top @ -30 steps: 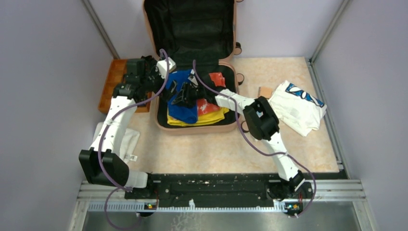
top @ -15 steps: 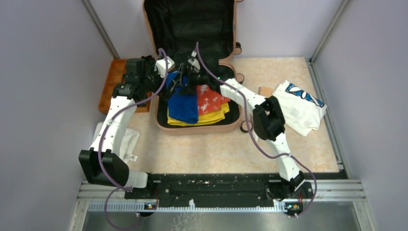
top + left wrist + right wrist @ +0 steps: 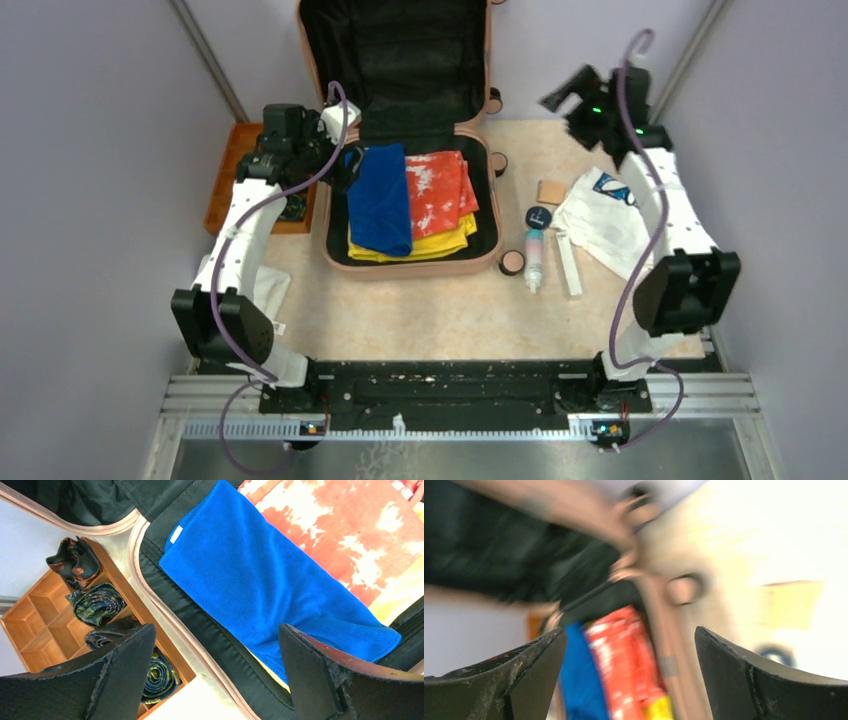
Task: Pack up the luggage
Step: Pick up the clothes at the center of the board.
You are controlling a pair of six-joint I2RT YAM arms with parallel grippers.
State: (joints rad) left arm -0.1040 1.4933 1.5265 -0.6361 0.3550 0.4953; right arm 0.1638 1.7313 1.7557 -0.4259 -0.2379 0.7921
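Note:
I should next lower my right gripper onto the shirt's edge [image 3: 579,191] beside the tan square and close it there, because the folded white T-shirt is still outside the luggage [image 3: 488,215].
The peach-pink case [image 3: 488,215] lies open at the back of the table, its black-lined lid [image 3: 395,50] upright. Inside, a blue towel [image 3: 380,200] and a red-and-white cloth [image 3: 440,190] lie side by side on a yellow garment [image 3: 425,247]. My left gripper [image 3: 342,172] hangs open over the case's left rim, with the blue towel [image 3: 270,575] and the rim [image 3: 170,625] between its fingers and nothing held. My right gripper [image 3: 562,95] is raised high at the back right, open and empty. Its own view is blurred, showing the red cloth [image 3: 624,665] far below.
An orange compartmented tray [image 3: 228,170] with rolled ties [image 3: 95,605] stands left of the case. Right of the case lie a folded white T-shirt [image 3: 615,225], a tan square [image 3: 550,190], a bottle [image 3: 535,262], a round compact [image 3: 512,262] and a white stick [image 3: 568,265]. A white cloth [image 3: 265,290] lies front left.
My right gripper, already open, moved away from over the blue towel, which lies in the case. The right arm swung up and away to the back right. The left arm barely moved.

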